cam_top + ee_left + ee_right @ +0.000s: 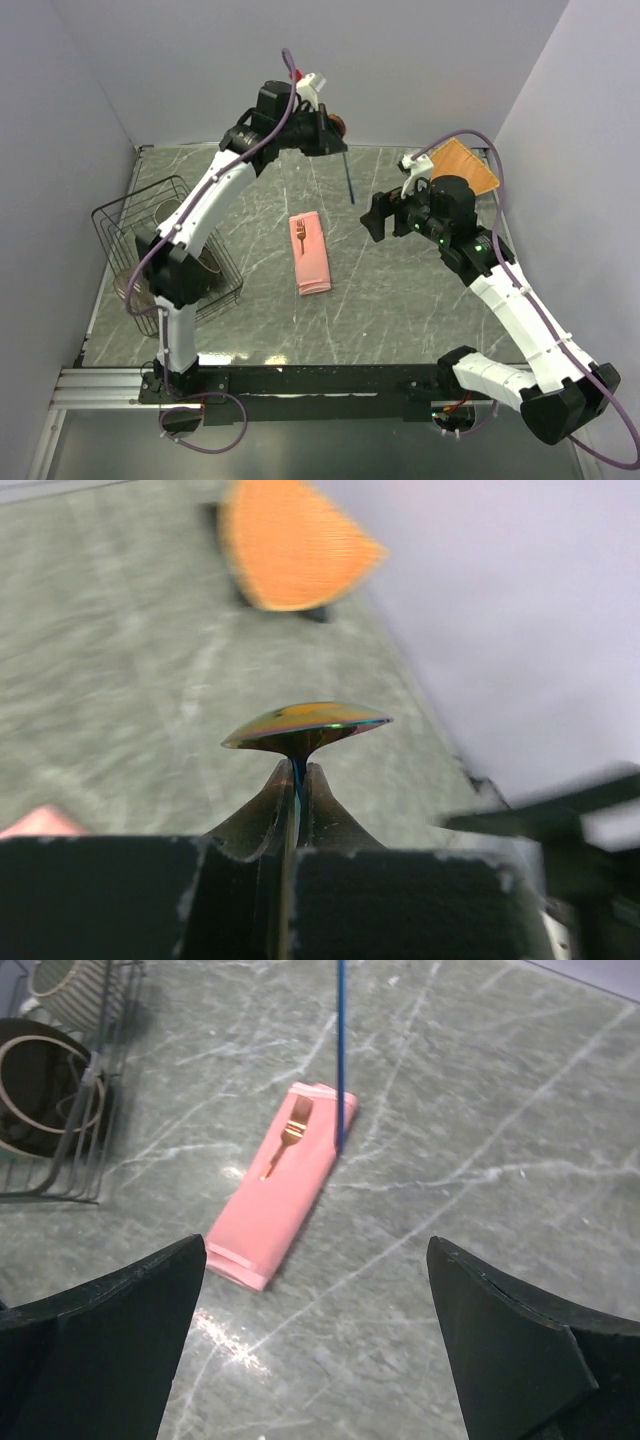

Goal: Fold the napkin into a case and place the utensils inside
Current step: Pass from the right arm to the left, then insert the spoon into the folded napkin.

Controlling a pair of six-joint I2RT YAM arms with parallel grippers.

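Note:
I should next move my left gripper down and back, with the spoon handle first, to the bare part of the napkin beside the fork point(301, 234). The fork leaves room there, so I will let go.
The napkin lies folded as a narrow pink case point(309, 254) in the middle of the table, with the gold fork point(301, 234) on its far end, tines showing. My left gripper point(335, 130) hovers high at the back, shut on the spoon point(348, 180) just below its bowl; the dark handle hangs down toward the table. In the left wrist view the bowl point(305, 725) sits edge-on above the shut gripper point(298, 775). My right gripper point(385, 215) is open and holds nothing; its wrist view shows the case point(280, 1195), the fork point(288, 1138) and the hanging spoon handle point(340, 1050).
A black wire rack point(165, 250) with bowls stands at the left, also in the right wrist view point(60, 1090). An orange-tan woven mat point(465, 165) lies at the back right corner by the wall. Walls close in three sides.

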